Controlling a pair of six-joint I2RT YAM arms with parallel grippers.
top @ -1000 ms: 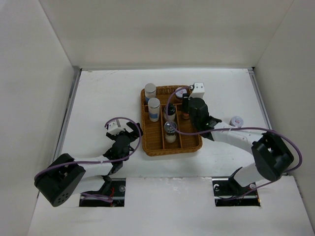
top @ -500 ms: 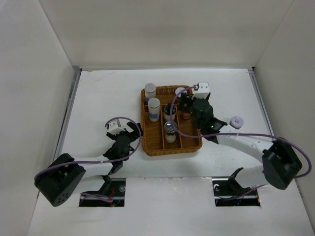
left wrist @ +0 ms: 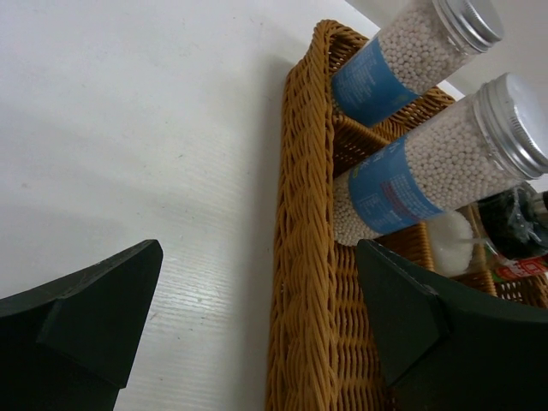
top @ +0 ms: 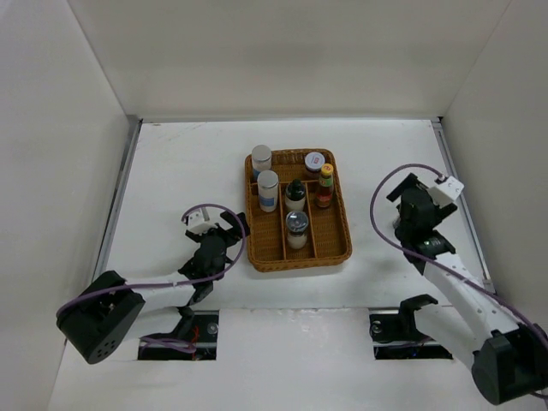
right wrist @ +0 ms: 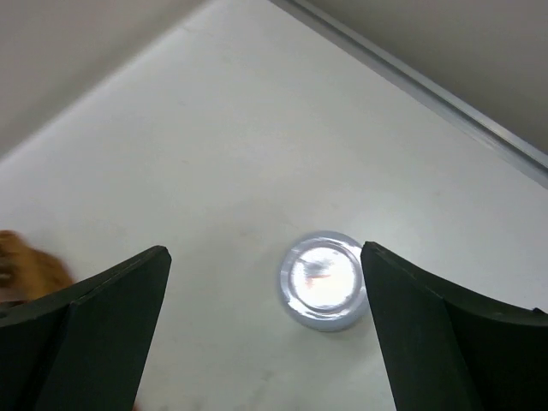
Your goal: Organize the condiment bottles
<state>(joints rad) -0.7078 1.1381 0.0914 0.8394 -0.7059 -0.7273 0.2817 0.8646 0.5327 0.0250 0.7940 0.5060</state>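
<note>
The jar stands on the table below my right gripper. My open fingers come down next around its pale round lid, which already shows between them.
Six condiment bottles stand in the wicker tray: two white ones with blue labels, a black-capped one, a grey-lidded shaker, a red-white-lidded jar and a slim red yellow-capped bottle. Another jar with a pale round lid stands on the table right of the tray, under my right gripper, which is open above it; the jar lies close to the right finger. My left gripper is open and straddles the tray's left rim.
White walls close in the table on three sides. A metal strip runs along the table's right edge, near the right gripper. Purple cables loop off both arms.
My right gripper opened, left the slim red bottle standing in the tray and swung right, off the tray, to above the loose jar. The left arm has not moved.
</note>
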